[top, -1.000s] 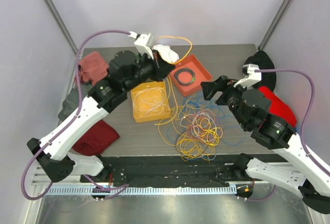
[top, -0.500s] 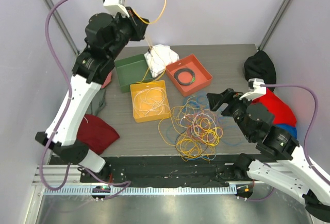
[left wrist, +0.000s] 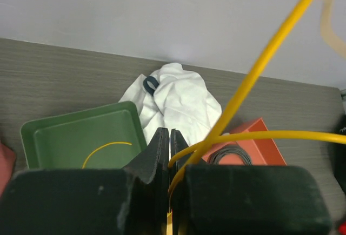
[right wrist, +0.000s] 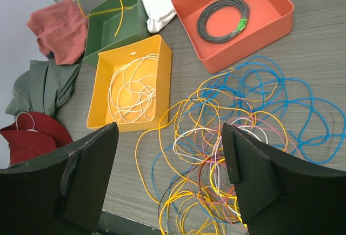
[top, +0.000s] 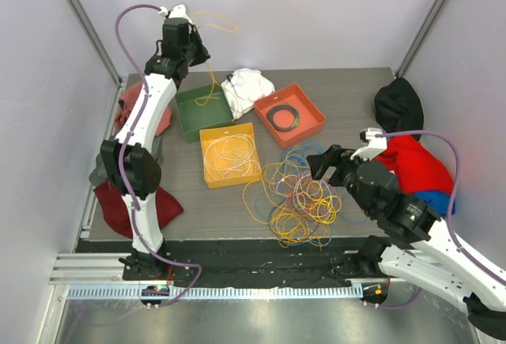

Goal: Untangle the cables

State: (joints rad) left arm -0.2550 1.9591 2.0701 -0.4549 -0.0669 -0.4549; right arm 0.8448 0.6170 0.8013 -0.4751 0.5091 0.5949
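The green tray (top: 186, 122) (left wrist: 84, 139) is below my left gripper and holds the end of the yellow cable. My left gripper should move down to the tray next and let go of the yellow cable there.
A tangle of yellow, blue, pink, white and orange cables (top: 300, 198) lies on the table's front middle, and also shows in the right wrist view (right wrist: 238, 138). My left gripper (top: 194, 47) is raised high at the back left, above the green tray (top: 186, 122). It is shut on one yellow cable (left wrist: 243, 89), whose lower end hangs into that tray (top: 207, 95). In the left wrist view the jaws (left wrist: 169, 135) pinch the cable. My right gripper (top: 328, 160) is open and empty above the tangle's right side (right wrist: 170, 154).
A yellow tray (top: 207, 178) holds a white cable. An orange-red tray (top: 310, 126) holds a black coil (right wrist: 221, 19). A white cloth (top: 247, 87) lies behind the trays. Red and green cloths (top: 138, 103) lie at the left edge; black, red and blue cloths (top: 411, 162) lie at the right.
My left arm has swung down and back to the left, pulling the yellow cable free; its end now hangs into the green tray. My right arm has shifted slightly toward the tangle.
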